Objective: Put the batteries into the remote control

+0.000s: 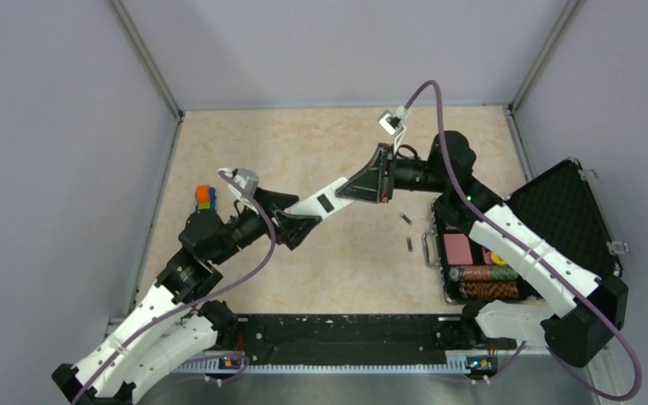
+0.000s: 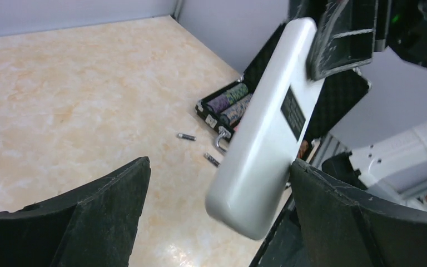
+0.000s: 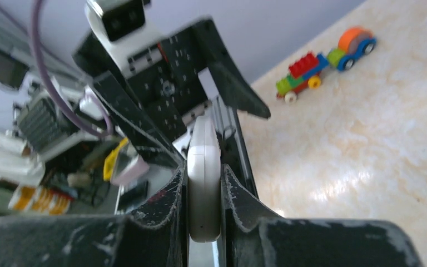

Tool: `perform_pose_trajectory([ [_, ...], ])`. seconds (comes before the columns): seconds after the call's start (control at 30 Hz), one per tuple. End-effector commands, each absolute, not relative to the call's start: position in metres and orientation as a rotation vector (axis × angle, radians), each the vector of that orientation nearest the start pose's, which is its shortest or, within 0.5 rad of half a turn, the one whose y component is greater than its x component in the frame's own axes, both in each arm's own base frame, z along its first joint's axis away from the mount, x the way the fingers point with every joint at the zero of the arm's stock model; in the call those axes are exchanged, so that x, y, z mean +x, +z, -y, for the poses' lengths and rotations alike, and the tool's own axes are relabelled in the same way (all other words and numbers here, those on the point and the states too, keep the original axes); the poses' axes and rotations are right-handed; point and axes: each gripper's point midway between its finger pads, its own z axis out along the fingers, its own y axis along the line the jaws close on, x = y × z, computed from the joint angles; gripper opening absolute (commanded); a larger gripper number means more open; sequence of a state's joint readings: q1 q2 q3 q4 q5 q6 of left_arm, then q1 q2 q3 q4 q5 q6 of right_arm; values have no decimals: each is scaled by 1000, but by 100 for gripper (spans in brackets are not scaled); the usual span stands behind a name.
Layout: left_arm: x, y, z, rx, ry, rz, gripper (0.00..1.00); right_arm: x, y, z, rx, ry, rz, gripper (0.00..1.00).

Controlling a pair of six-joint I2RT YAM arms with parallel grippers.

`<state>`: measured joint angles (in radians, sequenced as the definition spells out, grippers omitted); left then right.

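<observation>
The remote lies at an angle between open fingers. The remote's near end (image 1: 310, 206) (image 2: 264, 153) beside the dark label comes into the grasp of my left gripper next, which turns, moves outward and closes.
The remote control (image 1: 327, 202), a slim white bar with a small dark label, hangs in the air between both arms. My right gripper (image 1: 380, 179) is shut on its far end; in the right wrist view the pads (image 3: 231, 192) press both flat faces of the remote (image 3: 204, 167). My left gripper (image 1: 292, 224) is open around the near end. In the left wrist view the remote (image 2: 267, 133) lies between the wide-apart fingers (image 2: 105, 206), close against the right one. Two batteries (image 1: 405, 218) (image 1: 408, 245) lie on the table, also seen in the left wrist view (image 2: 187, 137) (image 2: 212, 159).
An open black case (image 1: 557, 211) stands at the right with striped chip rolls (image 1: 485, 283) and a pink card deck (image 1: 458, 248). A coloured brick toy (image 1: 206, 197) sits at the left, also in the right wrist view (image 3: 322, 64). Grey walls enclose the table.
</observation>
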<state>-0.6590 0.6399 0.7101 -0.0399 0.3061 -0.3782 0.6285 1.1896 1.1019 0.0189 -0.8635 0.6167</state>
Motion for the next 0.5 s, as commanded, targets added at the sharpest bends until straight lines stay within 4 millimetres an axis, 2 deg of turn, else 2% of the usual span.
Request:
perform_pose_trajectory([
  [0.0, 205, 352, 214, 166, -1104, -1461, 99, 190, 426, -317, -505, 1734, -1538, 0],
  [0.23, 204, 381, 226, 75, -1268, -1459, 96, 198, 429, -320, -341, 1820, -1561, 0],
  [0.37, 205, 397, 233, 58, -1335, -1426, 95, 203, 420, -323, -297, 1803, -1599, 0],
  [0.47, 208, 401, 233, 30, -1343, -1420, 94, 205, 414, -324, -279, 1801, -1613, 0],
])
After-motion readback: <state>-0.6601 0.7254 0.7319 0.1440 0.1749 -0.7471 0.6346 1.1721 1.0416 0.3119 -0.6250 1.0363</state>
